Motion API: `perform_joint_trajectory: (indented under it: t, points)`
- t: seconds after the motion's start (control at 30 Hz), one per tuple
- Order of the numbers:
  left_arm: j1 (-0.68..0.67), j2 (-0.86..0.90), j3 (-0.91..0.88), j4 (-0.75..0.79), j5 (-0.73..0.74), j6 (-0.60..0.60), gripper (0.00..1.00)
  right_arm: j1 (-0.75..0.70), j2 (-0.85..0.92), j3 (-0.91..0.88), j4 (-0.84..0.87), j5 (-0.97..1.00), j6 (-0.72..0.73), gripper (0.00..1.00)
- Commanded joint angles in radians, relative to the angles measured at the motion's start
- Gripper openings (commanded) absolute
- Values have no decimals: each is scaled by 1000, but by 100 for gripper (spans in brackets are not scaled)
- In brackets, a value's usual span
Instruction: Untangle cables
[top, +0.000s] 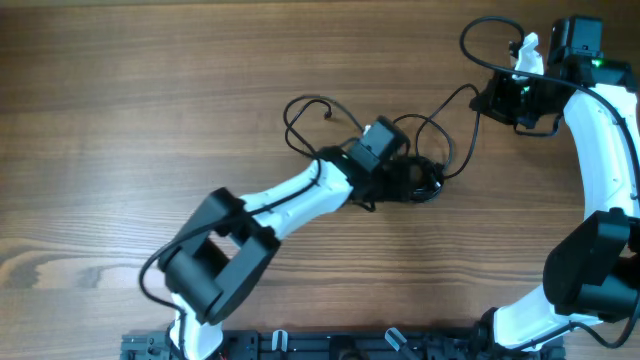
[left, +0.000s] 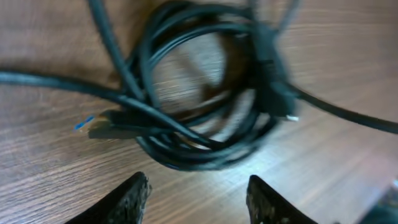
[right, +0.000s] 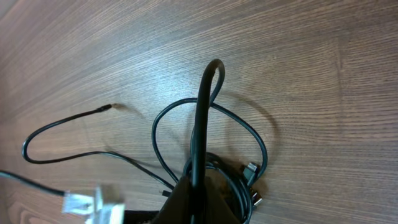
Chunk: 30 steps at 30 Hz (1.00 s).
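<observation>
The robot's right gripper needs to move farther from the coil (left: 205, 149) next, toward the right in the overhead view, and then release the strands, because the strands still bow slackly beside the coil.
The cables (top: 425, 182) are thin black cords bunched in a coil at the table's middle, with loose loops trailing left (top: 305, 115) and right. My left gripper (top: 398, 172) is over the coil. In the left wrist view its fingers (left: 199, 196) are open and empty, just short of the coil (left: 205, 149), which has plug ends at its left and right. My right gripper (top: 492, 100) is at the far right, shut on one cable strand (right: 200, 118) that runs back down to the coil (right: 239, 180). Two plug ends lie at the coil's edge (right: 252, 177).
A wooden table (top: 150, 120) carries everything. A loose cord end (right: 109, 107) lies apart on the wood. A blurred white piece (right: 87, 202) shows beside my right gripper. The arm bases stand along the front edge (top: 300, 345).
</observation>
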<state>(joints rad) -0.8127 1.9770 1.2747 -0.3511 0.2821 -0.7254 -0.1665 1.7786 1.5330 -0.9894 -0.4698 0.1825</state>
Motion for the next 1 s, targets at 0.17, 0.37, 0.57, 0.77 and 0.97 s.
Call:
perform_joint_trajectory:
  t: [0.17,0.37,0.57,0.77,0.97]
  points:
    - [-14,84,6,67,-119,-181,56,2,13,-4,4,3,-23,6]
    - [-28,115,6,95,-119,-181,49,2,13,-4,3,3,-24,6]
    - [-33,151,6,113,-120,-211,34,2,13,-4,2,3,-26,6]
    - [-20,151,6,108,-119,-199,4,2,13,-4,2,3,-26,6]
    - [27,117,6,100,-110,-93,4,2,13,-4,0,0,-51,7]
